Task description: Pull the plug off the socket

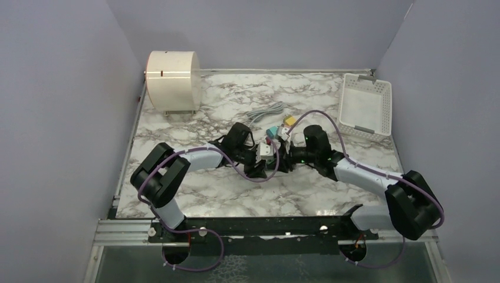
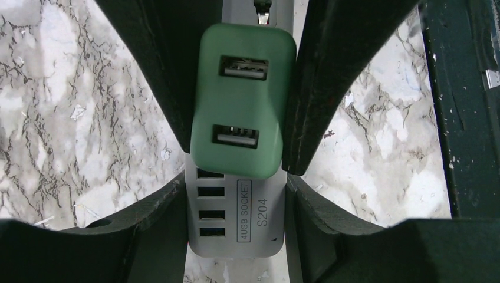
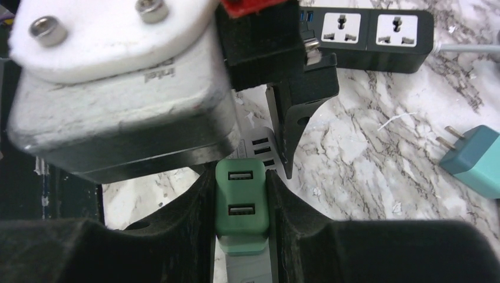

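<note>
My right gripper raises the green plug next, moves outward and lowers to release it, since the bare tabletop by the grey cable (image 1: 271, 121) lies outward of my gripper.
A green plug (image 2: 244, 100) with two USB ports stands on the grey socket strip (image 2: 259, 227) marked "4USB SOCKET". My left gripper (image 2: 233, 194) is shut on the strip's two long sides. From the opposite side my right gripper (image 3: 240, 183) is shut on the plug (image 3: 240, 203), and its dark fingers (image 2: 330, 88) flank the green body. The strip (image 3: 247, 268) shows beneath the plug. Whether the prongs sit in the socket is hidden. In the top view both grippers (image 1: 274, 159) meet at mid-table and cover the plug.
A black power strip (image 3: 371, 35) lies beyond the grippers, and a teal plug (image 3: 474, 159) lies loose with prongs out. A white basket (image 1: 365, 106) stands at the back right, a cream cylinder (image 1: 173, 79) at the back left, and a grey cable (image 1: 265, 111) behind the grippers.
</note>
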Robot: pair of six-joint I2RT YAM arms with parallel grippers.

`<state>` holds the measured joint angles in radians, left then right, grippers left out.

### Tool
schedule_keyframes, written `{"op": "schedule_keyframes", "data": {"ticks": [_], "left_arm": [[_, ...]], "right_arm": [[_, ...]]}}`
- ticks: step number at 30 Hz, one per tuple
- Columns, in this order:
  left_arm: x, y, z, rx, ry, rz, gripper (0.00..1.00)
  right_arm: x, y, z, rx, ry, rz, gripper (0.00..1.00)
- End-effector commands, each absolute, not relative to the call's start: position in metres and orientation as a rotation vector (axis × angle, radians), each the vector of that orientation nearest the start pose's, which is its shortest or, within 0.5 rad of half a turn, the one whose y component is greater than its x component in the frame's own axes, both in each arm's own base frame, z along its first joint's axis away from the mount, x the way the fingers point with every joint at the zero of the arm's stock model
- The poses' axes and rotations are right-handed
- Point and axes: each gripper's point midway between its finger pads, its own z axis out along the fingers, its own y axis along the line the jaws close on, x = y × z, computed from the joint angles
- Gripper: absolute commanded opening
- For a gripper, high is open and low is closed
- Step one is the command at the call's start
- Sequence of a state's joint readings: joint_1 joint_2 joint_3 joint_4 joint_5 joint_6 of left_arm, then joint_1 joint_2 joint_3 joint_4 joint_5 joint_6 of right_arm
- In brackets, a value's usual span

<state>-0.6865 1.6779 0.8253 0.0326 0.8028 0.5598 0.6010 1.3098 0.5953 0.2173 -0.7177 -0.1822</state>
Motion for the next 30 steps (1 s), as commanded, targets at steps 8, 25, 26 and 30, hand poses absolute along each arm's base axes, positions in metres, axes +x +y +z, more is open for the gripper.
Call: {"op": "schedule_keyframes", "data": {"ticks": [8,25,26,30], "left_arm": [[0.224,-0.321,0.035,1.662,1.697,-1.003,0.00],[0.255,-0.312,0.037,1.549,1.754,-0.780,0.00],[0.258,-0.311,0.040,1.524,1.751,-0.758,0.00],[0.267,-0.308,0.049,1.455,1.741,-0.691,0.00]], "right_arm": [[0.196,0.293,0.202,-1.335,1.075,0.899,0.01],[0.247,0.284,0.175,-1.117,1.360,0.762,0.01],[0.254,0.281,0.175,-1.075,1.383,0.740,0.01],[0.272,0.273,0.171,-0.977,1.452,0.722,0.01]]}}
